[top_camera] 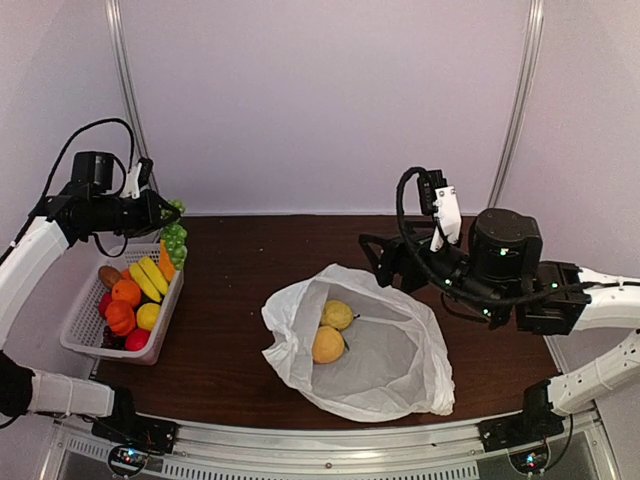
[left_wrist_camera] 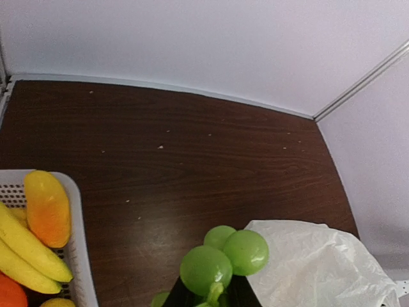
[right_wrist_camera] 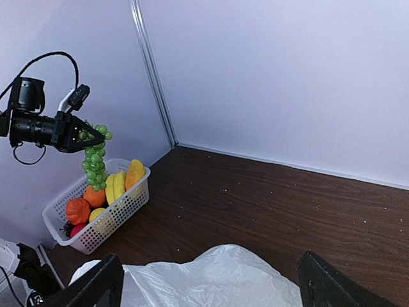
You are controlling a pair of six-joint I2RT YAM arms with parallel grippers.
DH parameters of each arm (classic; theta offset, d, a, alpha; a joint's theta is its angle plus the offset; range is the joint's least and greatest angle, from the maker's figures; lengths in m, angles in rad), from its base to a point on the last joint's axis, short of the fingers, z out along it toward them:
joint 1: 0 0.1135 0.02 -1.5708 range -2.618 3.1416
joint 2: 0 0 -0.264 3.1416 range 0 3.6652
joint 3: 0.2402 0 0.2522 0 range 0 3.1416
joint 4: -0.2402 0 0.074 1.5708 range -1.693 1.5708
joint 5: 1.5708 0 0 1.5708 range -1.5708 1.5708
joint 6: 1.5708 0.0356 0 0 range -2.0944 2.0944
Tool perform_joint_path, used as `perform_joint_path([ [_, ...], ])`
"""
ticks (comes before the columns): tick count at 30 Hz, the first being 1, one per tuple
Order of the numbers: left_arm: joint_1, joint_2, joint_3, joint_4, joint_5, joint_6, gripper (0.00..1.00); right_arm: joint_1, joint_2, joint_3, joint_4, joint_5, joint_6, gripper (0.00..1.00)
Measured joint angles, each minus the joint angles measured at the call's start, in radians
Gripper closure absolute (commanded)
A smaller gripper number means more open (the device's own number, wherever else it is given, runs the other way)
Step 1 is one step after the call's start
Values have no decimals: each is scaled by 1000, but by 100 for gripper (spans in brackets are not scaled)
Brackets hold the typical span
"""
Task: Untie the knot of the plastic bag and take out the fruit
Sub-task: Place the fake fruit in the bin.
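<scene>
I will next move my left gripper down and back toward my base and release the grapes over the lemon in the basket.
The plastic bag (top_camera: 385, 365) lies open and crumpled mid-table, with a yellow fruit (top_camera: 337, 314) and an orange-yellow fruit (top_camera: 328, 344) inside. No knot shows. My left gripper (top_camera: 160, 212) is shut on the stem end of a green grape bunch (top_camera: 175, 242), which hangs over the far end of the white basket (top_camera: 75, 325). In the left wrist view the grapes (left_wrist_camera: 220, 259) sit between the dark fingers (left_wrist_camera: 246, 295). My right gripper (top_camera: 385, 262) stands open and empty high over the bag (right_wrist_camera: 211, 278)'s far edge.
The basket (right_wrist_camera: 108, 217) at the left holds bananas (top_camera: 150, 278), a mango (left_wrist_camera: 46, 208), a ribbed orange fruit (top_camera: 120, 317), a lemon (top_camera: 148, 316), a potato (top_camera: 109, 276) and a red apple (top_camera: 137, 340). Walls close the table's back and sides.
</scene>
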Motion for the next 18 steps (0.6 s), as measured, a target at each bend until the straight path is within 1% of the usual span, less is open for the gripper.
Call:
perform_joint_path([
  [3, 54, 48, 20, -88, -70, 54, 100, -8, -29, -23, -20, 18, 8, 5],
  [6, 64, 86, 30, -159, -149, 85, 100, -16, -42, -31, -40, 31, 16, 5],
  [9, 64, 83, 23, -214, -211, 88, 100, -21, -49, -34, -51, 41, 24, 5],
  [18, 66, 24, -109, -348, -480, 88, 100, -33, -75, -56, -58, 56, 31, 5],
])
